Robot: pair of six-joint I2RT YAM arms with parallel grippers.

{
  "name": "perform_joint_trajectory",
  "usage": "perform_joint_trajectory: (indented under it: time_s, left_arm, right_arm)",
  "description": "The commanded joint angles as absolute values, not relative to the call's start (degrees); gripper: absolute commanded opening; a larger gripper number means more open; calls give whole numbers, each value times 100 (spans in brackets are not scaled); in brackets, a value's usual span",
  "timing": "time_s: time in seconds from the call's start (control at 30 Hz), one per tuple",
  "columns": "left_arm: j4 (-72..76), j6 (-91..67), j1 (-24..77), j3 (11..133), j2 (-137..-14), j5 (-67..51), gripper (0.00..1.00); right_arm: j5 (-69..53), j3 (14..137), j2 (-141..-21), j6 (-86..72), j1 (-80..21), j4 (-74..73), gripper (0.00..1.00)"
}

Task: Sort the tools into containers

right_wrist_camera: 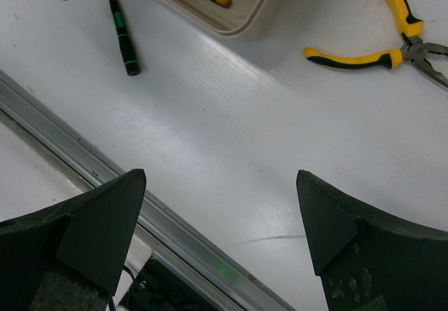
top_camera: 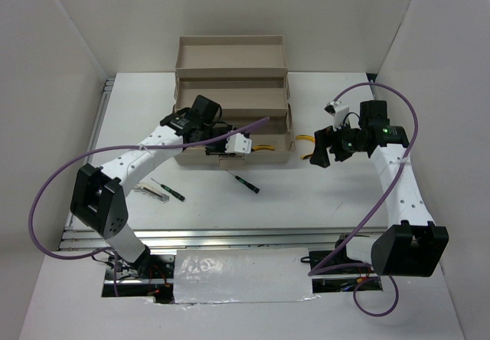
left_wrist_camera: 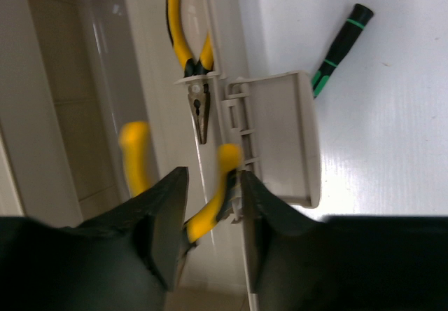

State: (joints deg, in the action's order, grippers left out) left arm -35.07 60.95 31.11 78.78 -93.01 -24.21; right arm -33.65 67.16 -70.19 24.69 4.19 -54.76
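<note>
The near handle of the third pliers is below my right gripper, to the right in the wrist view. I need to turn my right gripper and lower it onto the handle next.
The beige toolbox stands open at the back with its tray tiers stepped. My left gripper hangs over the lowest tier. Its jaws stand apart, and a blurred yellow-handled pliers lies loose between them without being clamped. A second pliers lies in that tier. My right gripper is open and empty above the table, with a third pliers on the table right of the toolbox. Two green-marked screwdrivers and a small grey metal tool lie in front of the toolbox.
The toolbox's flat beige latch flap hangs over its front wall, right beside my left fingers. An aluminium rail runs along the table's near edge. White walls close in the left, right and back sides.
</note>
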Motion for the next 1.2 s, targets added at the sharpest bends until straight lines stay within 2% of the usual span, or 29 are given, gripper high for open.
perform_joint_trajectory:
  time_s: [0.0,0.07,0.17,0.23,0.27,0.37,0.5,0.6,0.7,0.8,1.0,1.17]
  left_arm:
    - [-3138,5933,3032,8191,-9316,-2461,53]
    - [-3260,5898,3032,8331,-9264,-2478,67]
    - [-3506,5556,3032,8612,-8967,-2618,80]
    - [-3516,5099,3032,8692,-8441,-2707,81]
    - [-3420,4880,3015,8623,-8220,-2733,82]
    - [-2490,3721,2988,8089,-7139,-2392,84]
    - [-1987,2587,2927,7384,-6005,-1243,90]
    - [-2012,2005,2883,7014,-5293,-406,96]
    - [-2355,1636,2813,6769,-4959,-71,96]
    - [-2382,1328,2576,6427,-4624,-114,97]
    - [-2338,1020,2092,6003,-4342,-150,99]
    - [-2294,923,1978,5924,-4359,-193,99]
  right_arm:
    - [-3121,6618,-7101,2215,457,-4879,95]
    - [-2796,6653,-7250,2066,466,-4668,86]
    - [-2453,6995,-7549,2118,457,-4719,83]
    - [-2208,7249,-7839,2101,475,-4737,81]
    - [-2084,7312,-8057,2040,483,-4676,77]
    - [-1741,7462,-8427,1619,553,-4484,70]
    - [-1539,7138,-8674,1126,510,-3956,70]
    - [-1073,7224,-9087,748,396,-3700,64]
    - [-511,7610,-9658,-234,343,-3874,52]
    - [-264,7893,-10299,-1079,334,-4122,52]
    - [-18,7498,-10398,-2012,150,-3772,61]
    - [395,7365,-10424,-2381,35,-3507,62]
